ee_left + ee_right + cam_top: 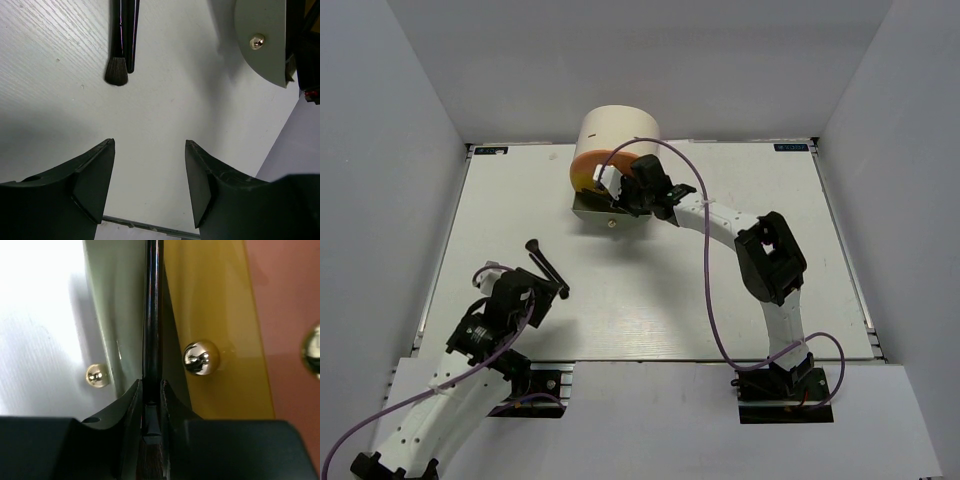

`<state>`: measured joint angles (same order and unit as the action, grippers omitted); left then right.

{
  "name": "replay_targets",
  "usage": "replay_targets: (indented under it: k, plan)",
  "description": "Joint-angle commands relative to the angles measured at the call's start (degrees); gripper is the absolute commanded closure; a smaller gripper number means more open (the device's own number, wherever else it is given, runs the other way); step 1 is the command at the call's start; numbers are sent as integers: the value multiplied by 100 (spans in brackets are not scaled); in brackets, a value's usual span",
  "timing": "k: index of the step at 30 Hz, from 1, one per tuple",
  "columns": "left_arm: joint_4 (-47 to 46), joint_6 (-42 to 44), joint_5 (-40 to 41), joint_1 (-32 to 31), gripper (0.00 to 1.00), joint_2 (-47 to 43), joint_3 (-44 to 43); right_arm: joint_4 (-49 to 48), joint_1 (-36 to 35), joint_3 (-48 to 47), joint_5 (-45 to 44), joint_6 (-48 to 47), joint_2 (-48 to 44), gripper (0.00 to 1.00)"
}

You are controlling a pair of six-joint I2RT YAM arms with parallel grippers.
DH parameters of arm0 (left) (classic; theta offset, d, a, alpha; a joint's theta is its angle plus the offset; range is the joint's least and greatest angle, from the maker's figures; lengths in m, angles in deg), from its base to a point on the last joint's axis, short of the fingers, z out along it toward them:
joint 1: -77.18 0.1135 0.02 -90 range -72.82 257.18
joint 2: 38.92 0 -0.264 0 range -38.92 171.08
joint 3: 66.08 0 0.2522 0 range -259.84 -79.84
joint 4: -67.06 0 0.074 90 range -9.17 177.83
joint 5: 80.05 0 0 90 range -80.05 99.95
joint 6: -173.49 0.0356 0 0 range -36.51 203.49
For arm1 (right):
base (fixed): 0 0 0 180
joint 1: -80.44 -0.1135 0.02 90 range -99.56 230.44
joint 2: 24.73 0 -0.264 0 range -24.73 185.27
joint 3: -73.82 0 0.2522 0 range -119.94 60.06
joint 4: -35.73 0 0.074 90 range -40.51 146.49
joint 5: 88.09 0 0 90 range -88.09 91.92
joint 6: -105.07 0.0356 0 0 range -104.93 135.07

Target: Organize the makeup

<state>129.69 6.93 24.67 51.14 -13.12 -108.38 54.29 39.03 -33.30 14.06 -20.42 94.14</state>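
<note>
My left gripper's open fingers should move down and outward next, past the brush's soft tuft [116,75] and onto the black brush's handle [118,47], which is below and outward of them.
A black brush [546,264] lies on the white table left of centre. In the left wrist view it shows as a black brush with a soft dark tuft [116,75] and a thinner black stick [133,35] lying against it. My left gripper [546,292] [150,142] is open and empty, just short of the tuft. My right gripper [628,193] [151,382] is shut on a thin black brush handle [152,305], with its bristles between the jaws. It holds the brush over the open grey-green bottom drawer of the round box. The other makeup is out of view.
The round cream box [620,128] stands at the back centre. Its orange drawer [582,168] and yellow drawer [215,315] are shut and its pale grey-green drawer [592,206] [112,315] [262,25] is pulled out, all with metal knobs [201,358]. Grey walls enclose the table.
</note>
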Motion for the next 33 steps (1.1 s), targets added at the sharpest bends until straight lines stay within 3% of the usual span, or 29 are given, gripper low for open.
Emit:
replay_targets:
  k: [1, 7, 15, 19, 21, 26, 28, 33]
  plan:
    - [-193, 88, -92, -24, 32, 118, 6, -735, -43, 37, -291, 165, -373, 100]
    - [-149, 97, -101, -24, 32, 83, 14, -612, -52, -59, -239, 156, -268, 100]
    - [-140, 88, -101, -24, 32, 21, 23, -172, -60, -191, -98, -55, -154, 88]
    - [-140, 88, -101, -24, 32, 30, 15, 3, -52, -209, 7, -230, -136, 98]
    - [-131, 88, -101, -24, 32, 13, 15, 100, -52, -261, 51, -345, -110, 94]
    - [-140, 88, -110, -24, 32, 13, 15, 373, -52, -402, 130, -433, -57, 62]
    - [-123, 88, -92, -24, 32, 21, 15, 364, -51, -393, 166, -415, -74, 57]
    - [-158, 88, -110, -24, 32, 39, 15, 355, -60, -376, 245, -345, -136, 55]
